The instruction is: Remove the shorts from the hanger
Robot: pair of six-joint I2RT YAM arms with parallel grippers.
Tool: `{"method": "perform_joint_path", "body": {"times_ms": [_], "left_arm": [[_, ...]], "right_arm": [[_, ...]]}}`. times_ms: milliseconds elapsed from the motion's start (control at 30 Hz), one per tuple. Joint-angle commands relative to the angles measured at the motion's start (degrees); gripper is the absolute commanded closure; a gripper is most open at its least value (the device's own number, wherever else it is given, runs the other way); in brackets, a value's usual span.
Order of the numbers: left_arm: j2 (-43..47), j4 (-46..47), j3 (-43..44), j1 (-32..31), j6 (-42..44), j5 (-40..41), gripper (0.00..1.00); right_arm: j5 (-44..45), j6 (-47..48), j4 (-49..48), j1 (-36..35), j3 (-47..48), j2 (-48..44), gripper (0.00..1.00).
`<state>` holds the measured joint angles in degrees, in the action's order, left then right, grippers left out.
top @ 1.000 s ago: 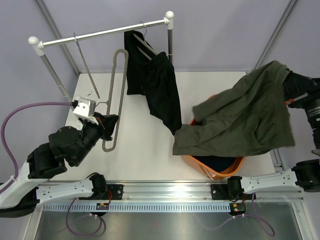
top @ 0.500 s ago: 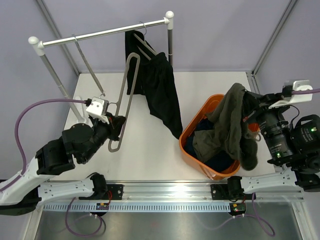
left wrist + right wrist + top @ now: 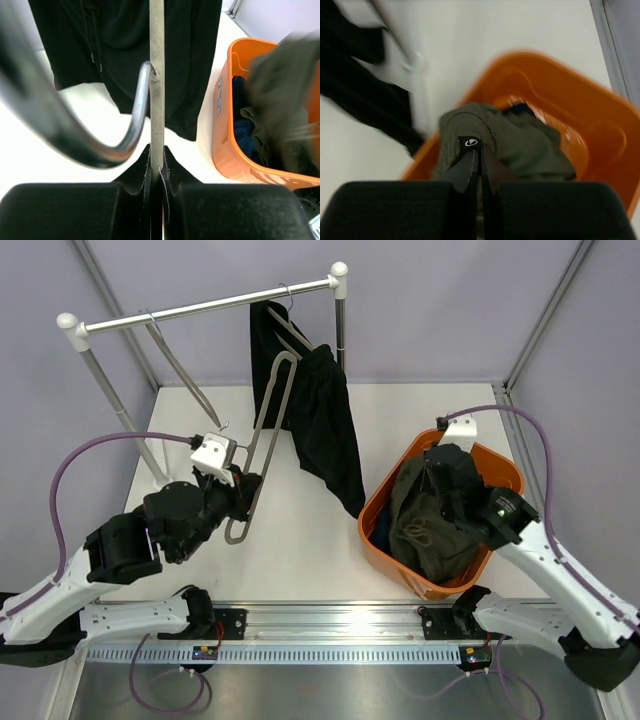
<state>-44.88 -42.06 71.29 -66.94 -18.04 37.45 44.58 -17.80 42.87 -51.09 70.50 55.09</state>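
The right gripper next moves down inside the orange basket's rim and opens, because the pinched part of the olive-grey shorts (image 3: 425,525) still hangs above the basket.
The black shorts (image 3: 318,425) hang from a hanger on the rail (image 3: 200,308). They also show in the left wrist view (image 3: 125,55). My left gripper (image 3: 243,492) is shut on the bar of an empty grey hanger (image 3: 262,455), seen close in the left wrist view (image 3: 156,80). My right gripper (image 3: 447,472) is shut on the olive-grey shorts (image 3: 425,525) over the orange basket (image 3: 380,502). The wrist view shows the jaws pinching the fabric by a small black label (image 3: 469,142). Navy blue shorts (image 3: 245,135) lie in the basket under the olive pair.
The rail stands on two uprights at the back, with another bare hanger (image 3: 175,365) on its left part. The basket's rim (image 3: 600,100) sits near the table's right edge. Arm cables loop on both sides.
My right arm has swung down and left, lowering the olive-grey shorts into the basket. My left gripper has carried the empty hanger to the right, toward the black shorts.
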Motion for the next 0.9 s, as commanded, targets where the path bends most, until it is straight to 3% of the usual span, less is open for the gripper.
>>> {"method": "perform_joint_path", "body": {"times_ms": [0, 67, 200, 300, 467, 533, 700, 867], "left_arm": [[0.06, 0.58, 3.07, -0.03, -0.33, -0.45, 1.0], [0.23, -0.38, 3.59, 0.05, -0.5, -0.28, 1.0], [0.24, -3.1, 5.52, -0.03, -1.12, 0.43, 1.0], [-0.64, -6.88, 8.6, 0.05, -1.82, 1.22, 1.0], [-2.57, -15.75, 13.96, 0.05, -5.24, 7.19, 1.0], [-3.45, -18.13, 16.24, 0.05, -6.82, 10.86, 1.0], [-9.6, -24.64, 20.73, 1.8, -8.5, 12.65, 1.0], [-14.52, -23.33, 20.12, 8.82, -7.44, 2.9, 1.0]], "right_arm": [[-22.73, -7.85, -2.42, 18.98, -8.52, -4.63, 1.0], [-24.97, -10.65, -4.1, 22.34, -14.14, -6.4, 1.0], [-35.22, -15.41, -12.87, 22.44, -24.34, -6.23, 1.0], [-39.47, -17.0, -15.71, 22.44, -28.13, -3.59, 0.92], [-38.16, -15.08, -13.26, 22.44, -25.33, -6.13, 0.56], [-37.81, -14.28, -11.41, 22.44, -22.7, -7.36, 0.49], [-39.21, -12.87, -8.6, 22.44, -19.0, -8.24, 0.43], [-41.23, -12.26, -7.98, 22.35, -17.24, -8.95, 0.42]]}}
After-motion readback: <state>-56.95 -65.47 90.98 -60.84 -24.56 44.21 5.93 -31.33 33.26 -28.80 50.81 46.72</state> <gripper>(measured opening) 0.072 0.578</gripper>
